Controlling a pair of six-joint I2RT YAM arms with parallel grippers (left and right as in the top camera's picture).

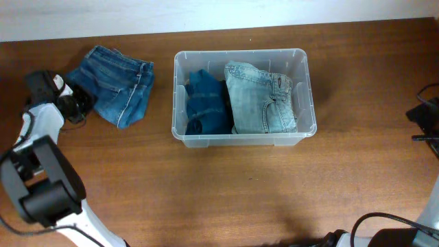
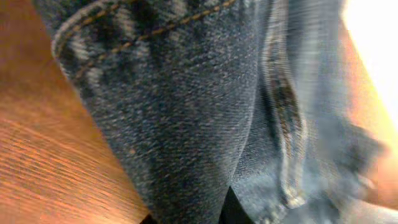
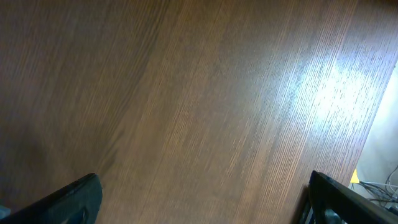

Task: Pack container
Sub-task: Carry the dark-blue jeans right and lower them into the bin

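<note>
The dark blue garment (image 1: 205, 103) lies right of my left gripper in the overhead view, so I will lift the jeans on the table over the container's side and release them onto it.
The clear plastic container (image 1: 241, 53) stands at the table's middle. Inside it lie a dark blue folded garment (image 1: 205, 103) on the left and light blue folded jeans (image 1: 261, 97) on the right. A third pair of folded blue jeans (image 1: 118, 86) lies on the table left of the container. My left gripper (image 1: 77, 107) is at that pair's left edge. In the left wrist view the denim (image 2: 186, 112) fills the frame and sits pinched between the fingertips (image 2: 189, 216). My right gripper (image 3: 202, 199) is open and empty over bare wood at the far right (image 1: 426, 113).
The wooden table (image 1: 226, 192) runs under everything. A pale wall strip lies along the far edge. Cables lie at the front right corner (image 1: 391, 226). The left arm's body (image 1: 41, 178) takes up the front left.
</note>
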